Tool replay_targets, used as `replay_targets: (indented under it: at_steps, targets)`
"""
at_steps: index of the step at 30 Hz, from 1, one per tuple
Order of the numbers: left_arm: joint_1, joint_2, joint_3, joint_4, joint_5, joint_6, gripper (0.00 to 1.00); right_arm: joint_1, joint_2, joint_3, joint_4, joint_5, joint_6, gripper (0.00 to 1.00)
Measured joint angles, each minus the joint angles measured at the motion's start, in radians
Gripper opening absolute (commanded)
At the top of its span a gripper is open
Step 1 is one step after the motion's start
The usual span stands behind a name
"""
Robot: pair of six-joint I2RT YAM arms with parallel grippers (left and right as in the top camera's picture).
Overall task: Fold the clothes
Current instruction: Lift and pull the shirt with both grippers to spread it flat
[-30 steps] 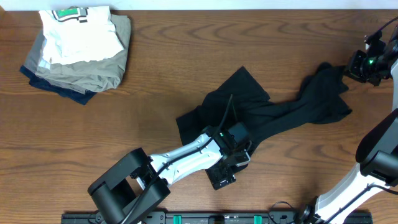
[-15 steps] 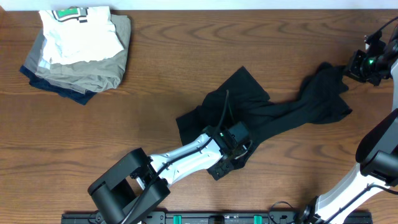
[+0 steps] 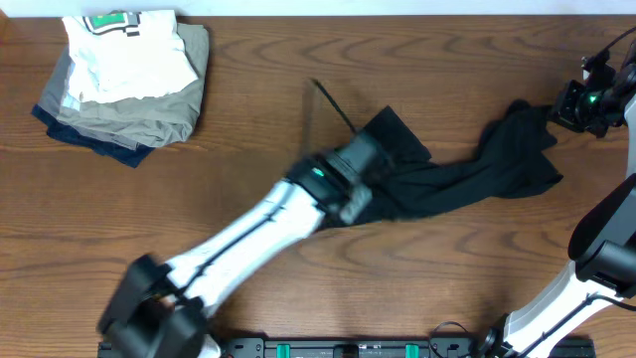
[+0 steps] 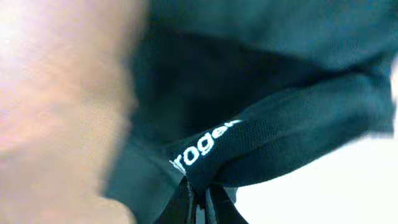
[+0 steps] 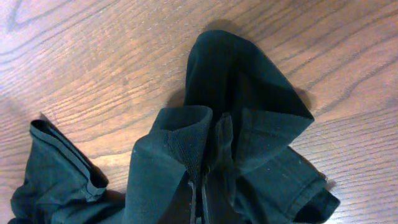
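My left gripper lifts the black fabric next, carries it outward and lowers it onto the bare far tabletop, spreading the bunched garment before release.
The clothes, a long black garment, lie stretched across the table's right half. My left arm reaches in from the front and blurs over the garment's left end. In the left wrist view my left gripper is shut on a bunched black fold with white lettering, held up off the table. My right gripper sits at the far right, pinching the garment's other end. The right wrist view shows that gripper shut on a puckered peak of black cloth.
A stack of folded white, khaki and navy garments sits at the back left. Bare wooden table lies between the stack and the black garment. The right arm's base stands at the front edge, right of centre.
My left gripper shut on the garment's near-left edge, then swung toward the back with it, lifting that fabric off the table. The right gripper has not moved.
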Motion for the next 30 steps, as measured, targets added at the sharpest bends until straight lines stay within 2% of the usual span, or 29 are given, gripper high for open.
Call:
replay_targets:
  at_steps: [9,14,23,30]
  targets:
    - [0.275,-0.201,0.027,0.122,-0.018,-0.037,0.06,0.000,-0.014,0.000,0.000,-0.018,0.000,0.01]
    - [0.386,-0.313,0.027,0.185,-0.020,-0.043,0.06,0.001,-0.110,0.000,-0.002,-0.023,0.000,0.01]
    - [0.419,-0.478,0.027,0.232,-0.021,-0.038,0.06,0.003,-0.433,0.002,-0.037,0.011,0.004,0.01]
    - [0.419,-0.560,0.027,0.256,-0.020,-0.001,0.06,0.002,-0.598,0.002,-0.092,0.065,0.028,0.01]
